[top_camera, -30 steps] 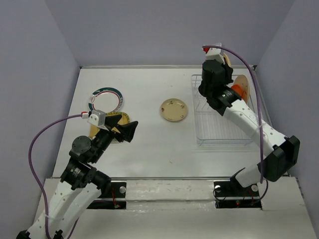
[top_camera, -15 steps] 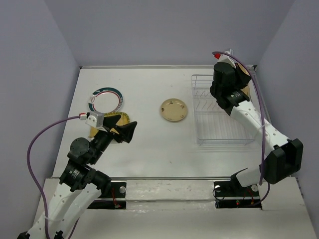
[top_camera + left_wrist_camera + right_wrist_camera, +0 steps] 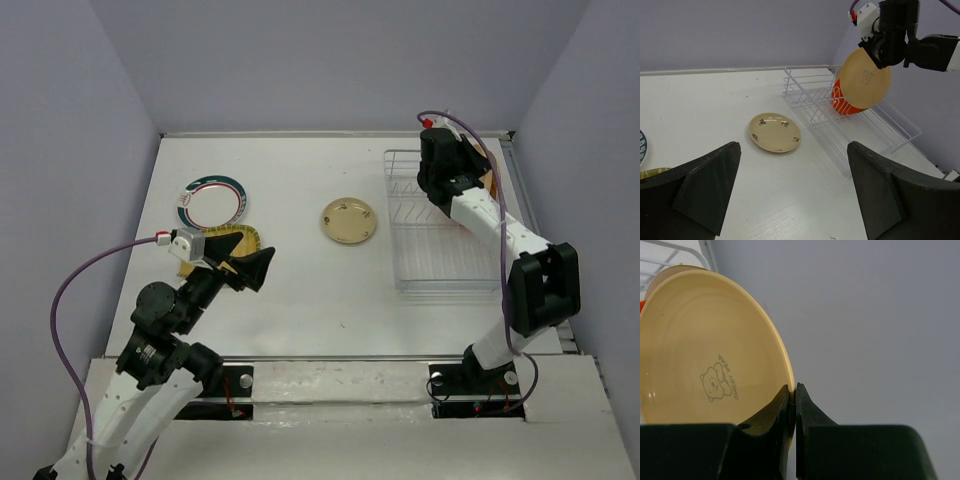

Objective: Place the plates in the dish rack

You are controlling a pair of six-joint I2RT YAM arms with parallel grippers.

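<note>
Next, the right gripper shifts toward the left in the top view and lowers between empty wires (image 3: 427, 208). The orange-red plate stands close behind the cream plate, hence this move.
My right gripper (image 3: 470, 165) is shut on the rim of a cream plate (image 3: 710, 355) with a small bear stamp. It holds the plate upright over the far end of the white wire dish rack (image 3: 440, 270); the plate also shows in the left wrist view (image 3: 865, 77). A small orange-red plate (image 3: 841, 104) stands in the rack just behind it. The rim of another peach plate (image 3: 675, 269) shows beyond. My left gripper (image 3: 255, 265) is open and empty above the table. A speckled beige plate (image 3: 349, 220), a green-red rimmed white plate (image 3: 212, 203) and a partly hidden yellow plate (image 3: 240, 240) lie flat.
The rack (image 3: 815, 100) sits at the table's right side, close to the right wall. The back wall stands just behind the rack's far end. The beige plate (image 3: 775, 132) lies between my left gripper (image 3: 795, 190) and the rack.
My right arm has carried the cream plate right and down, from above the middle of the rack's far end toward its far right corner. My left arm has barely moved.
</note>
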